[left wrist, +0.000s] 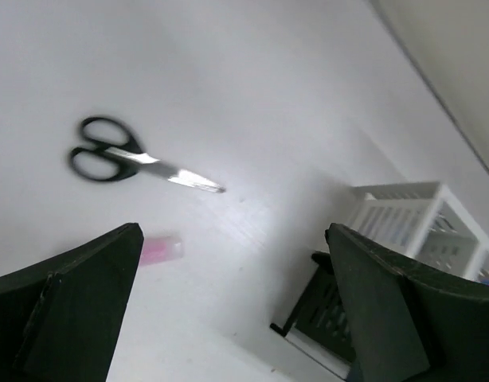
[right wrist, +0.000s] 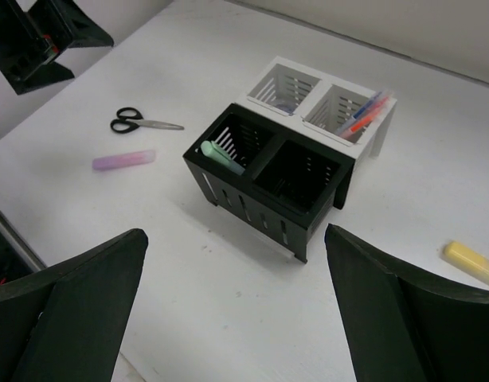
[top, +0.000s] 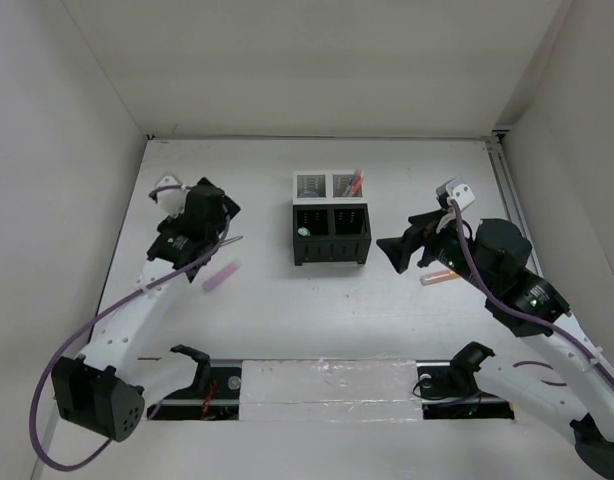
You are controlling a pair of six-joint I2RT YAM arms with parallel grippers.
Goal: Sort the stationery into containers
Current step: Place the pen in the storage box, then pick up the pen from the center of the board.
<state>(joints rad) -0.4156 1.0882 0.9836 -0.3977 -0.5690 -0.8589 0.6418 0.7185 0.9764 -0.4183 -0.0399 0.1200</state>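
I need to move my left gripper back and down next and turn it over the pink marker's middle [top: 222,275], because the marker points lengthwise from one finger toward the other.
The containers [top: 331,215] stand mid-table: two white mesh bins behind, two black slotted bins [right wrist: 268,179] in front. Red-orange pens [right wrist: 360,119] stand in the right white bin. A pale green marker [right wrist: 221,155] leans in the left black bin. Black-handled scissors [left wrist: 117,159] and a pink marker [left wrist: 161,248] lie on the table left of the bins. A yellow marker [right wrist: 471,263] lies to their right. My left gripper [left wrist: 232,235] hovers open and empty over the scissors and pink marker. My right gripper [right wrist: 235,235] is open and empty, right of the bins.
White walls close in the table on the left, back and right. A taped strip [top: 327,385] and both arm bases run along the near edge. In the top view the scissors' handles are hidden under the left gripper [top: 202,215], with only the blade tip [top: 230,240] showing.
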